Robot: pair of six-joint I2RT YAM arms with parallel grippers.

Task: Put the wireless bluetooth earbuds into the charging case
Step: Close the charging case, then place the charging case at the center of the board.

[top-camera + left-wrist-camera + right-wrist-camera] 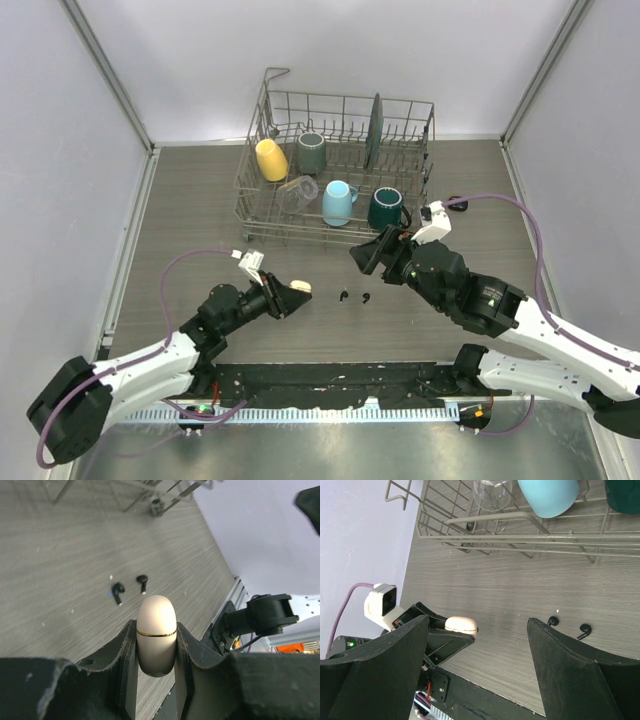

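Note:
I will lower my left gripper to release the charging case (298, 287), still above the tabletop, onto bare wood beside the earbuds.
A cream-white, egg-shaped charging case (156, 607) with a thin gold seam is closed and sits clamped between my left gripper's (156, 630) black fingers. In the top view that left gripper (291, 294) holds the case (298, 287) just above the table, left of centre. Two black earbuds (344, 296) (364, 298) lie loose on the wood-grain table a short way right of the case; the left wrist view shows them (118, 593) (142, 582) beyond the case. My right gripper (372, 252) hovers open above and behind them, empty, with both earbuds (553, 621) (584, 629) by its right finger.
A wire dish rack (340, 98) stands at the back of the table, holding a yellow mug (270, 158), a grey-green mug (311, 152), a light blue mug (338, 203), a dark teal mug (386, 208), a clear glass (298, 192) and an upright dark plate (375, 130). Walls close in both sides.

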